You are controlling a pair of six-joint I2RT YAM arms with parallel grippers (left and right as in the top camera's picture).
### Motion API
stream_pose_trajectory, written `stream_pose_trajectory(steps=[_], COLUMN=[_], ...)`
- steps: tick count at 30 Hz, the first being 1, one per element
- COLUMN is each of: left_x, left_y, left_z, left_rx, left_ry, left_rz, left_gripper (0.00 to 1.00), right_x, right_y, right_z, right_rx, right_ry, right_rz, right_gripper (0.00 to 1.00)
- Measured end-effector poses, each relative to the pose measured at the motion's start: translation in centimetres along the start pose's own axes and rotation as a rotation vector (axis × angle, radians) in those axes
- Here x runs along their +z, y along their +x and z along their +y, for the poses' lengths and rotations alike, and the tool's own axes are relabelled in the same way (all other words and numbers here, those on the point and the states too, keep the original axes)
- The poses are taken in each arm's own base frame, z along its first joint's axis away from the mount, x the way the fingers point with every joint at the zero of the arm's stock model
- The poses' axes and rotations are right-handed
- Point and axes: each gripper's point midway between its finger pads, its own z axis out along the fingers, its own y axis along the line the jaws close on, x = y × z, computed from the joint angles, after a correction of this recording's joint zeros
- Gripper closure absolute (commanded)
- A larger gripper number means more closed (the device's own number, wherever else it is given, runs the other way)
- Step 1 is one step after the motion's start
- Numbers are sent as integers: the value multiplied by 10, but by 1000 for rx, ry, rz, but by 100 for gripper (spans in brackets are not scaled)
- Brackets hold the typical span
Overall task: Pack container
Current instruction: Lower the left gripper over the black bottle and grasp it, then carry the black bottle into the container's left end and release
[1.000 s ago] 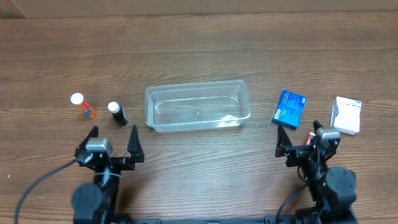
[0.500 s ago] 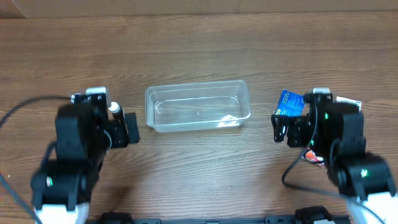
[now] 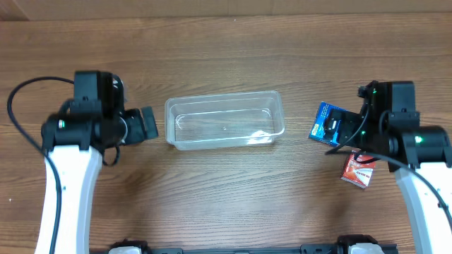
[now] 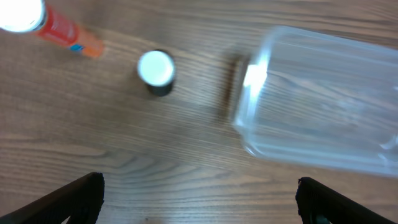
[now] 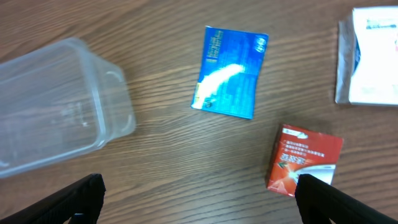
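Observation:
My open left gripper comes down onto the cap next and closes its fingers around it, because the black bottle stands with its white cap (image 4: 155, 71) facing up.
The container (image 3: 169, 121) is a clear shallow tub lying empty at the table's middle; it also shows in the left wrist view (image 4: 250, 93) and the right wrist view (image 5: 121, 109). My left gripper (image 3: 145, 124) is open and empty, hovering above the table just left of the tub (image 4: 199, 199). A black bottle with a white cap (image 4: 155, 71) and an orange tube (image 4: 65, 31) lie below it. My right gripper (image 3: 330, 131) is open and empty above the table (image 5: 199, 196). Near it lie a blue box (image 5: 230, 71), a red box (image 5: 303, 160) and a white box (image 5: 373, 56).
In the overhead view the blue box (image 3: 324, 111) shows partly under the right gripper and the red box (image 3: 358, 170) lies in front of it. The left arm hides the bottle and tube, and the right arm hides the white box.
Both arms have risen from the table's front edge and reached forward: the left over the bottle and tube, the right over the boxes. The objects have not moved.

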Motion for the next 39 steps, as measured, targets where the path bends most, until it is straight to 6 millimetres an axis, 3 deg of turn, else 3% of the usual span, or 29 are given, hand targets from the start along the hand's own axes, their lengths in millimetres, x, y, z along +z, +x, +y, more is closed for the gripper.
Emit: stream_pose_trajectory(steps=[7,10,21,25,26,31,39], left_x=[45,68,116,126,127,129,128], left_y=[-16,-19,-23,-19,-18,-17,-18], left_z=[23,25,28,29,30,30,30], left_rx=[-83,-87,-91,-98,-97,-112,-112], left_ry=[-50,-58,-72,-80,-81,-82,-86], left_rz=[91,127,192,222,227,232,229], left_gripper=[0,0,2,19,32,72,87], right_x=[6,6,6,6,6,6,6], right_y=[-2,-2,-2,-2,-2,-2,-2], right_z=[-9,-9,-8,-8,-8,-8,-8], right_rx=[54,58,58,58,58,58,58], right_ry=[1,-2,-4,-4,-4,-4,-4], right_rz=[21,22,22,22,22,22,22], right_gripper=[0,0,0,0,0,0,0])
